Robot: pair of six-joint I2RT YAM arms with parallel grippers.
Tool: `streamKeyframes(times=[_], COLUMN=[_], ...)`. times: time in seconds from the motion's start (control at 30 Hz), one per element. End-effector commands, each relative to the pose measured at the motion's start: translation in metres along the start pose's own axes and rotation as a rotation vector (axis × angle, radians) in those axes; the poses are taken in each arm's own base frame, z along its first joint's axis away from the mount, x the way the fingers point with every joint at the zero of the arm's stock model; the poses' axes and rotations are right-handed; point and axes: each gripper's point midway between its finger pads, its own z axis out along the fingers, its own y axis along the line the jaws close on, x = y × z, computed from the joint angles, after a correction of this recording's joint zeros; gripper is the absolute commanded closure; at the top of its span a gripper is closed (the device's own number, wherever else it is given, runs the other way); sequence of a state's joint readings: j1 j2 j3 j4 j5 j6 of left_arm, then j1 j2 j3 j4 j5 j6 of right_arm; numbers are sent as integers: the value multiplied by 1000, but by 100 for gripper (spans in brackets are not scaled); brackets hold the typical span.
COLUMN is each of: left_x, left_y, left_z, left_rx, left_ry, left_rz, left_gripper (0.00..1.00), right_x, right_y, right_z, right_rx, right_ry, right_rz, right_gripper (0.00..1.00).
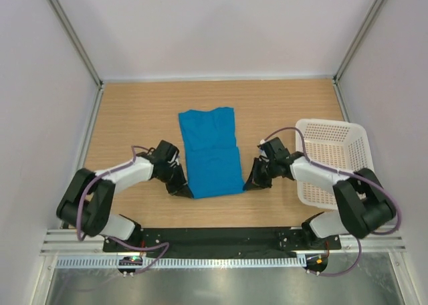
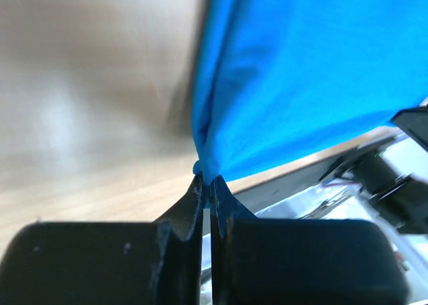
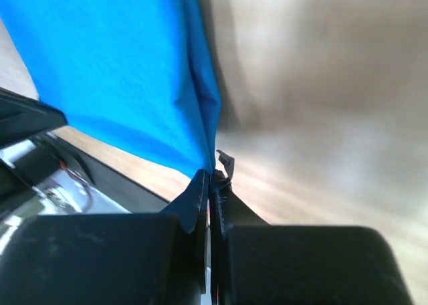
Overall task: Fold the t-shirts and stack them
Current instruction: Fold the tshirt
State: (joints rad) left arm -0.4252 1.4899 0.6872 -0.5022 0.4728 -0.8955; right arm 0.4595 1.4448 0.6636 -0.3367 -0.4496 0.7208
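The folded t-shirt still lies at full length. My right gripper will lift the t-shirt's near corner, carry it outward, lower it onto the t-shirt's far end [image 1: 227, 116] and let go.
One bright blue t-shirt [image 1: 211, 151] lies partly folded lengthwise as a long strip at the table's middle. My left gripper [image 1: 186, 191] is shut on its near left corner; in the left wrist view the cloth [image 2: 301, 84] rises from the pinched fingertips [image 2: 208, 183]. My right gripper [image 1: 246, 183] is shut on the near right corner; in the right wrist view the cloth [image 3: 127, 71] hangs from the closed tips [image 3: 212, 179], with a small label beside them. The near edge is lifted a little off the table.
A white plastic lattice basket [image 1: 332, 159] stands at the right, close behind my right arm. The table's wooden top [image 1: 134, 111] is bounded by metal rails and grey walls. The black base rail [image 1: 214, 237] runs along the near edge.
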Motion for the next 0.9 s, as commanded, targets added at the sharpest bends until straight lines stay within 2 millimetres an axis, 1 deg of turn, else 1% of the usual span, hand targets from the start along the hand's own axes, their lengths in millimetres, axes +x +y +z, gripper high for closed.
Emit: streamKeyframes(times=[0.0,0.03,0.07,0.1,0.13,0.17,0.2,0.23,0.27,0.3,0.33,0.37,0.4,0.47,0.5,0.53,0.57,0.6,0.63,0.67,0.7,0.73,0.77,0.8,0.83,0.87], left_x=[18,24,34,40,46,51,62,67,72,80,83,86,88,90,91,92,91,91,87,85,83,76,73,72,68,59], left_y=[9,11,13,17,19,19,24,26,27,28,30,30,26,24,20,9,5,-2,-14,-18,-23,-36,-42,-42,-47,-60], left_z=[-7,-8,-12,-14,-15,-17,-19,-20,-22,-24,-26,-29,-35,-41,-44,-53,-58,-64,-76,-82,-88,-100,-105,-108,-112,-120], left_rx=[-38,-39,-25,-29,-15,-4,16,27,41,78,84,99,136,159,176,218,230,245,265,254,246,235,225,192,175,160], left_ry=[-68,-73,-93,-96,-100,-104,-108,-106,-103,-110,-113,-120,-137,-150,-154,-161,-165,-174,-200,-208,-222,-256,-267,-271,-279,-300], left_rz=[-22,-28,-33,-40,-36,-57,-39,-46,-72,-58,-65,-64,-69,-79,-87,-76,-77,-73,-64,-62,-53,-32,-14,10,20,24], left_gripper=[100,100,100,100,100,100,100,100,100,100,100,100,100,100,100,100,100,100,100,100,100,100,100,100,100,100], right_x=[24,33,38,50,53,58,66,73,79,85,91,93,97,105,106,104,104,97,93,90,80,75,70,59,54,49], right_y=[-13,-13,-14,-24,-26,-22,-28,-34,-32,-34,-36,-31,-32,-31,-28,-22,-21,-11,-6,-1,15,23,28,45,52,57], right_z=[-14,-19,-23,-25,-27,-35,-37,-37,-41,-44,-44,-48,-49,-53,-55,-58,-61,-67,-71,-76,-83,-87,-90,-97,-100,-102], right_rx=[61,54,53,77,81,51,65,70,48,47,46,19,16,13,7,0,10,5,5,11,2,-1,9,2,6,18], right_ry=[-23,-38,-48,-29,-38,-60,-47,-39,-46,-43,-40,-58,-54,-38,-38,-45,-43,-61,-72,-78,-100,-106,-110,-129,-131,-131], right_rz=[-41,-47,-46,-32,-33,-43,-31,-23,-23,-18,-14,-14,-7,-15,-11,-19,-16,-31,-41,-48,-72,-88,-98,-129,-141,-154], right_gripper=[99,99,99,99,99,99,99,99,99,99,99,99,99,99,99,99,99,99,99,99,99,99,99,99,99,99])
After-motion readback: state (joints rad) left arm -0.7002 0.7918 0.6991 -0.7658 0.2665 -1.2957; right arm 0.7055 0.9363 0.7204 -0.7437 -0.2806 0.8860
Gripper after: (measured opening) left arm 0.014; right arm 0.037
